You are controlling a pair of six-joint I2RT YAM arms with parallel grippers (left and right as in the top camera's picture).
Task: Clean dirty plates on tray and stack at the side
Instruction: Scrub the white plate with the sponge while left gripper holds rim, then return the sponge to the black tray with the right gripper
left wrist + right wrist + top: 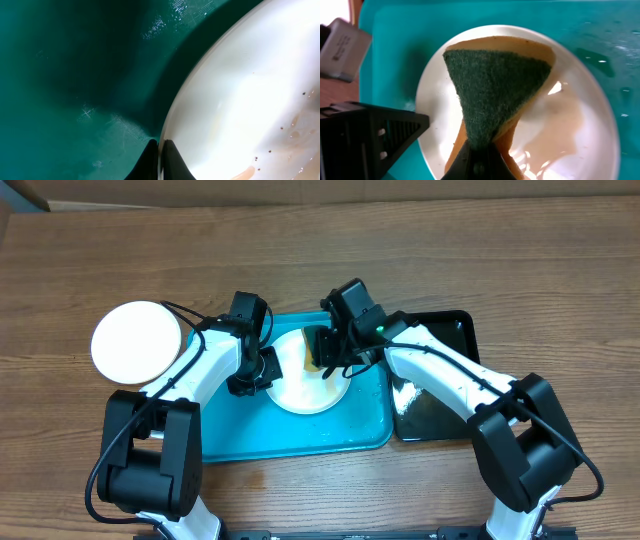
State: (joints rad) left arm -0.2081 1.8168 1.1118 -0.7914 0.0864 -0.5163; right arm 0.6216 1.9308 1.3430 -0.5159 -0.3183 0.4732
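Note:
Next, my right gripper wipes the sponge over the brownish smears remaining on the plate. Then it lifts the sponge across to the black tray, lowers it and releases it.
A white plate [305, 385] lies in the turquoise tray [290, 435], wet with brownish smears [295, 130]. My left gripper [262, 370] is shut on its left rim; in the left wrist view the black fingertips [172, 162] pinch the plate's edge [200, 100] over the tray floor [75, 75]. My right gripper [325, 355] is shut on a green and yellow sponge [495, 85], which is held up above the plate [580, 135]. The sponge is over the plate's upper middle. Another white plate [135, 342] rests on the table left of the tray.
A narrow black tray [440, 395] sits against the turquoise tray's right side, partly under my right arm. Water drops glisten on the tray floor [605, 55]. The left gripper's body [365, 135] shows at the left of the right wrist view.

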